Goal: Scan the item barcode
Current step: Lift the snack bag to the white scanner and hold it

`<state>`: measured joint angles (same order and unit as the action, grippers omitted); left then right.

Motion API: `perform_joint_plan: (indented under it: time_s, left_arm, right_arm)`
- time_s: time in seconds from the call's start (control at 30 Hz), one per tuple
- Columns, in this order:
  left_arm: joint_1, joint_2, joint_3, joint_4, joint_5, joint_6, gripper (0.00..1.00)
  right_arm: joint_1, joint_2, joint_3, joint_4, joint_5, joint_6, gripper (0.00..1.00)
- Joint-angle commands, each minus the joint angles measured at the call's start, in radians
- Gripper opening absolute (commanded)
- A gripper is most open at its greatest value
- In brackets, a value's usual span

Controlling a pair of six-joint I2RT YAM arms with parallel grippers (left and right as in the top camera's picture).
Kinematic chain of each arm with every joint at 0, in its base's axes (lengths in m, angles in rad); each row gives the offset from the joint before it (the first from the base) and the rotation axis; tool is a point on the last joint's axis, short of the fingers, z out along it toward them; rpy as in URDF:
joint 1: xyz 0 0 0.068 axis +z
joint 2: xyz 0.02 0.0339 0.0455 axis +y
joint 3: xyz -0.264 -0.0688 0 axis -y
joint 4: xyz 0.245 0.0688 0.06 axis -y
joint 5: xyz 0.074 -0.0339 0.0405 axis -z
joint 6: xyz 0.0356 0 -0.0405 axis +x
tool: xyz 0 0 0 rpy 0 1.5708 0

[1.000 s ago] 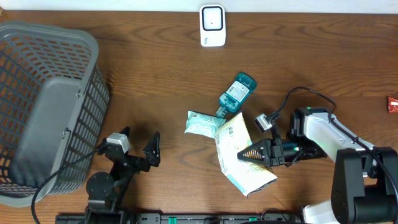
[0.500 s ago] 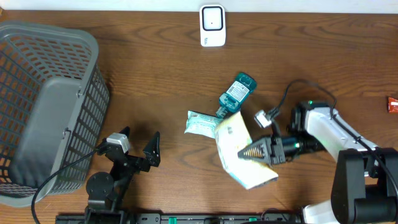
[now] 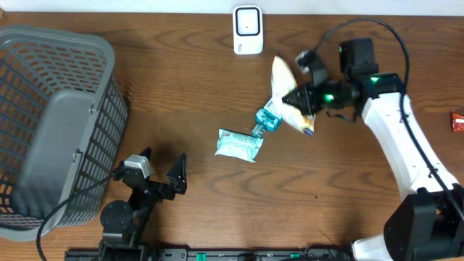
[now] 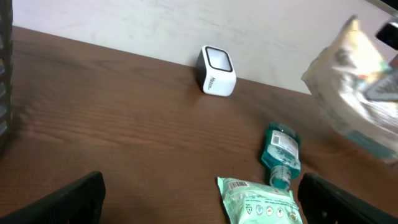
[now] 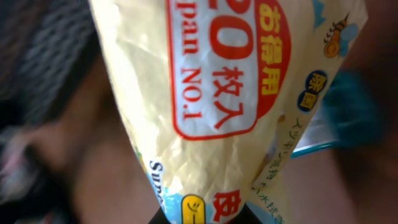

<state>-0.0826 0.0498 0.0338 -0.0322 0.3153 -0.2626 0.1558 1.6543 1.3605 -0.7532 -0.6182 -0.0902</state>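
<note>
The tabletop beside the small red item is clear, so next my right gripper will carry the yellow packet outward over the white scanner (image 3: 247, 30), then far to the right and down to release it beside that red item.
My right gripper (image 3: 304, 98) is shut on a yellow crinkled packet (image 3: 286, 93) with red print, held in the air to the right of the white barcode scanner (image 3: 247, 30). The packet (image 5: 217, 93) fills the right wrist view, pinched at its lower end. The left wrist view shows it (image 4: 354, 81) blurred at the right, and the scanner (image 4: 216, 62) at the back. My left gripper (image 3: 161, 167) stands open near the front left, with nothing between its fingers.
A teal bottle (image 3: 268, 116) and a green packet (image 3: 239, 143) lie mid-table, partly under the held packet. A grey mesh basket (image 3: 65, 36) fills the left side. A small red item (image 3: 457, 120) sits at the right edge.
My right arm has carried the yellow packet back through the air towards the scanner. The teal bottle has stayed in place. The left arm has not moved.
</note>
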Motion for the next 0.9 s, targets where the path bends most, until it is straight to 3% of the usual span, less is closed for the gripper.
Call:
perform_joint_plan:
  time_s: [0.0,0.13,0.33,0.63,0.87]
  left_arm:
    - [-0.004,-0.005,-0.027,-0.014,0.006,-0.001,0.99]
    - [-0.004,-0.005,-0.027,-0.014,0.006,-0.001,0.99]
    - [-0.004,-0.005,-0.027,-0.014,0.006,-0.001,0.99]
    - [-0.004,-0.005,-0.027,-0.014,0.006,-0.001,0.99]
    - [-0.004,-0.005,-0.027,-0.014,0.006,-0.001,0.99]
  right_arm:
    - [0.052,-0.011,0.036,0.099,0.319,0.208,0.01]
    - [0.085,0.011,0.037,0.167,0.524,0.216,0.01]
    - [0.111,0.147,0.141,0.208,0.544,0.183,0.01]
    - [0.164,0.549,0.721,-0.047,0.719,0.034,0.01]
    - [0.22,0.734,0.898,-0.049,0.903,-0.143,0.01]
